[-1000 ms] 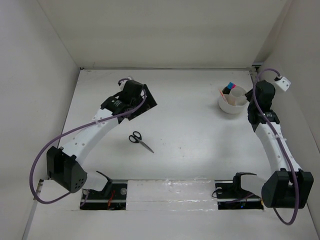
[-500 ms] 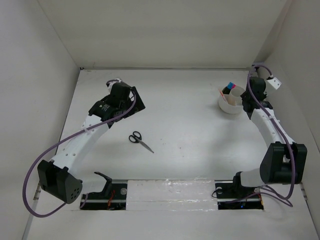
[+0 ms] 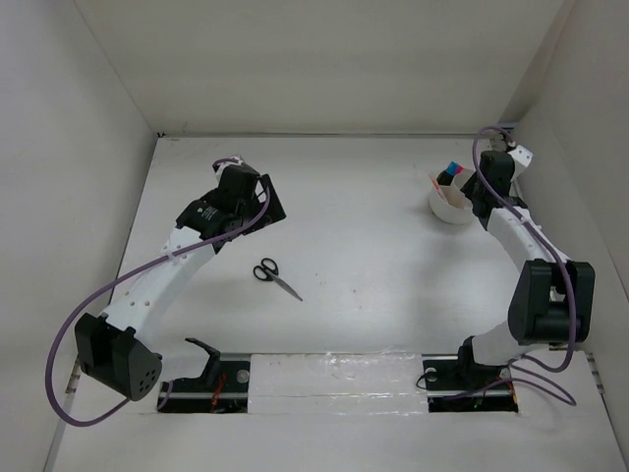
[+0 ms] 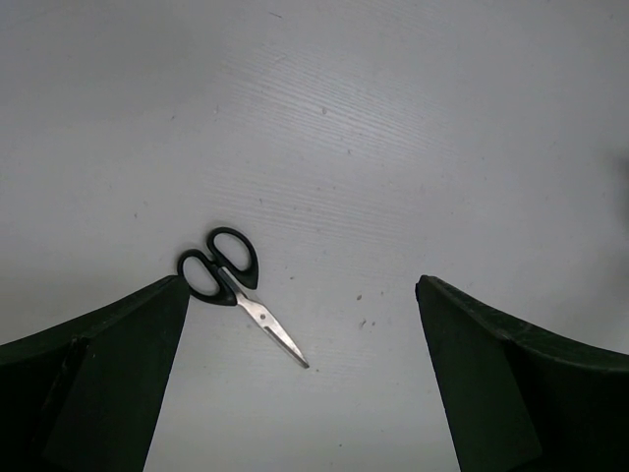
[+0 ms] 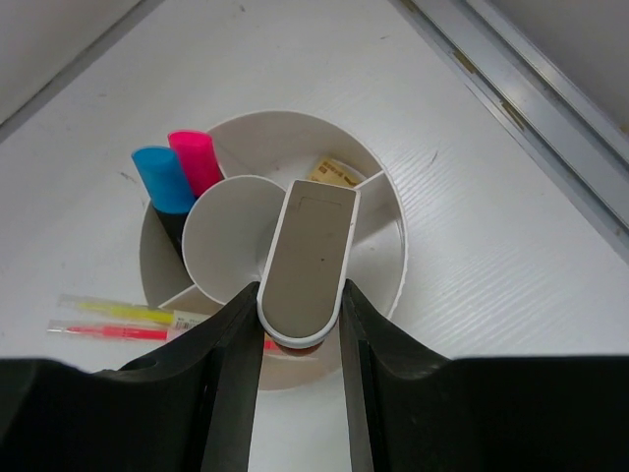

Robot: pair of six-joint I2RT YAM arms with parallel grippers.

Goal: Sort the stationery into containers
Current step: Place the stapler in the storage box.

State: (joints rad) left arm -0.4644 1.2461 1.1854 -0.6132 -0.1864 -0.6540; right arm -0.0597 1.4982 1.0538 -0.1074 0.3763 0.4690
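My right gripper moves down and toward the right in the wrist view to the bowl's empty section (image 5: 375, 260) next. It lowers the stapler (image 5: 307, 258) there, then lets it go.
My right gripper (image 5: 300, 317) is shut on a pinkish-grey stapler (image 5: 307, 258) with a white rim, held over the round white bowl (image 5: 393, 211). The bowl has a white cup (image 5: 231, 241) at its centre and divided compartments. Two black markers, blue cap (image 5: 162, 179) and pink cap (image 5: 195, 160), stand in one compartment. A yellow pen (image 5: 118, 310) and a pink pen (image 5: 103, 331) stick out at the left, and a tan piece (image 5: 334, 174) lies at the back. Black-handled scissors (image 4: 228, 273) lie on the table below my open, empty left gripper (image 4: 300, 374). The scissors (image 3: 276, 276) lie near my left gripper (image 3: 263, 208).
The bowl (image 3: 450, 208) stands at the far right, close to the right wall, with my right gripper (image 3: 475, 192) at it. White walls close in the table on three sides. The arm bases and a taped strip (image 3: 334, 379) run along the near edge.
My right arm has swung left and forward, bringing the stapler over the bowl. My left arm has drawn back a little to the left and now holds still.
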